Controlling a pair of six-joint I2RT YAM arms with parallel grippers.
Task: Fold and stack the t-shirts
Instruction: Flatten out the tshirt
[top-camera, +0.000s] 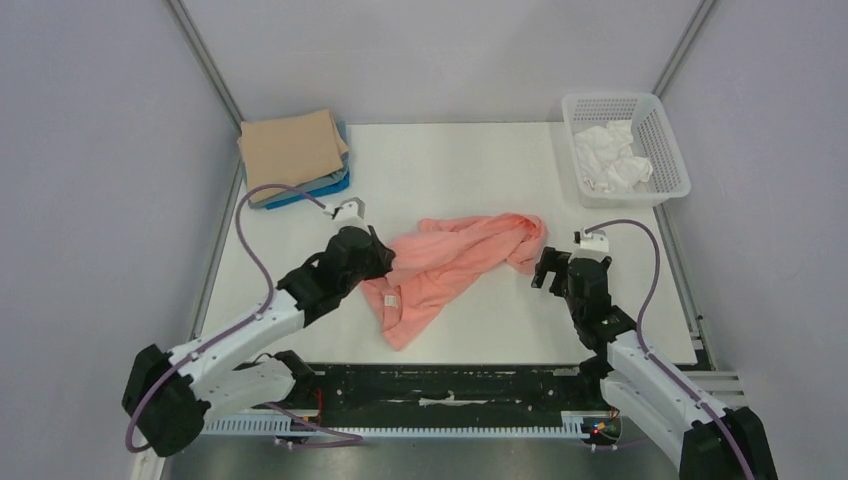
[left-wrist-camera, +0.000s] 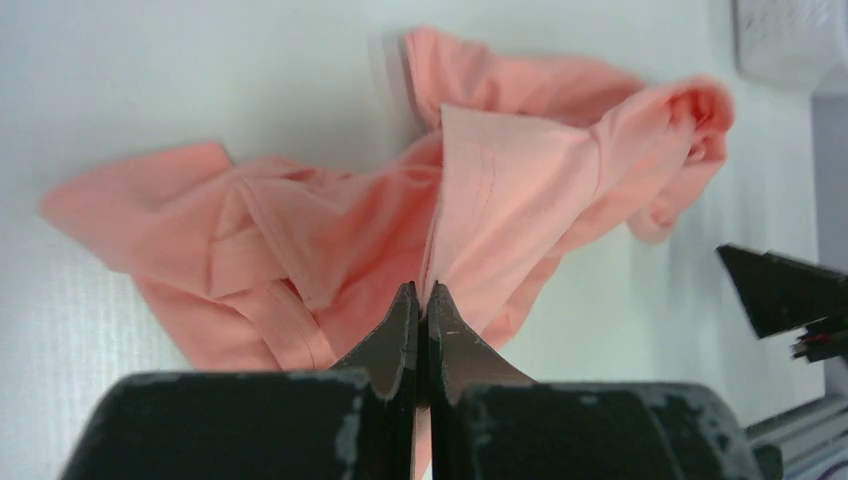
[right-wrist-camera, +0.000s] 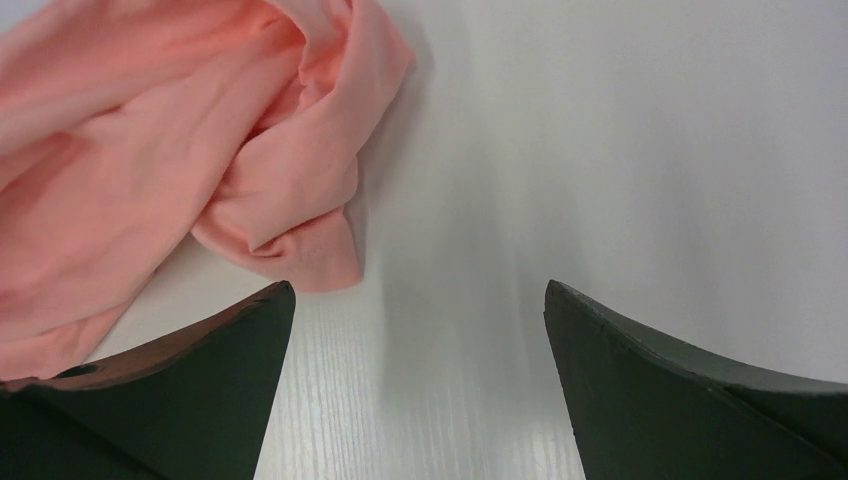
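Note:
Next, my left gripper rises, swings outward and lowers to release the pink cloth, since the bare tabletop (top-camera: 398, 165) beside the tan stack lies outward of it.
A crumpled salmon-pink t-shirt (top-camera: 455, 262) lies in the middle of the white table. My left gripper (top-camera: 378, 262) sits at its left edge, shut on a pinch of the pink cloth; in the left wrist view the fabric (left-wrist-camera: 500, 180) rises in a fold straight out of the closed gripper (left-wrist-camera: 421, 292). My right gripper (top-camera: 547, 268) stands open just right of the shirt's bunched right end (right-wrist-camera: 300, 200), with bare table between its fingers (right-wrist-camera: 420, 300). A stack of folded t-shirts, tan on top (top-camera: 292, 148) with blue (top-camera: 300, 192) beneath, rests at the back left.
A white mesh basket (top-camera: 662, 140) holding white cloth (top-camera: 610, 158) stands at the back right corner. Grey walls and metal posts close in the table on both sides. The black rail (top-camera: 450, 385) runs along the near edge.

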